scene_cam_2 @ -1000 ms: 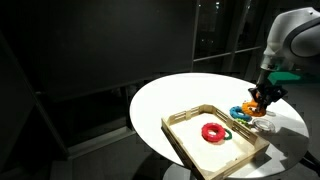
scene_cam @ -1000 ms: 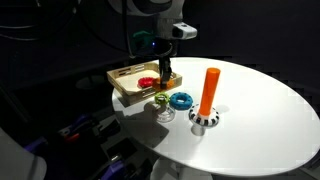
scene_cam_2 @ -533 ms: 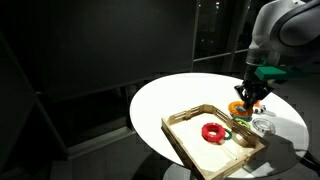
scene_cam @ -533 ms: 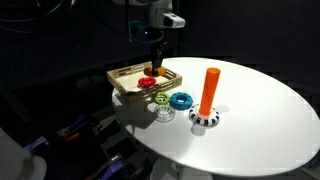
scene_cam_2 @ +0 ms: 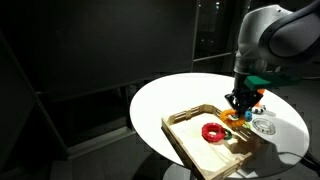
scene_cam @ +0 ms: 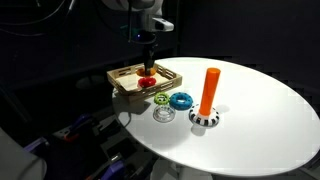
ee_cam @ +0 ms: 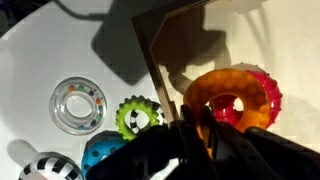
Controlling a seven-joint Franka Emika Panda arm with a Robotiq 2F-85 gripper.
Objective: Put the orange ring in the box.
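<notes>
My gripper holds the near rim of the orange ring (scene_cam: 149,70), which still hangs above the box's bottom. My gripper will go down a little beside the red ring and, still above the box's bottom, let go of the orange ring's near rim.
My gripper (ee_cam: 198,113) is shut on the near rim of the orange ring (ee_cam: 222,92) and holds it above the box, over the darker red ring (ee_cam: 270,98) lying on the box floor. In both exterior views the gripper (scene_cam: 148,63) (scene_cam_2: 243,99) hangs over the wooden box (scene_cam: 122,85) (scene_cam_2: 186,117) with the orange ring (scene_cam: 149,70) (scene_cam_2: 241,109) between its fingers. The red ring (scene_cam: 146,81) (scene_cam_2: 213,131) lies in the box. The box rim (ee_cam: 153,68) runs just left of the held ring.
Outside the box on the white round table lie a green toothed ring (ee_cam: 138,117) (scene_cam: 161,98), a blue ring (scene_cam: 181,100) (ee_cam: 98,150) and a clear ring (ee_cam: 79,103) (scene_cam: 163,114). A tall orange peg (scene_cam: 209,90) stands on a checkered base (scene_cam: 204,119).
My gripper has carried the orange ring from above the loose rings on the table to over the box, above the red ring.
</notes>
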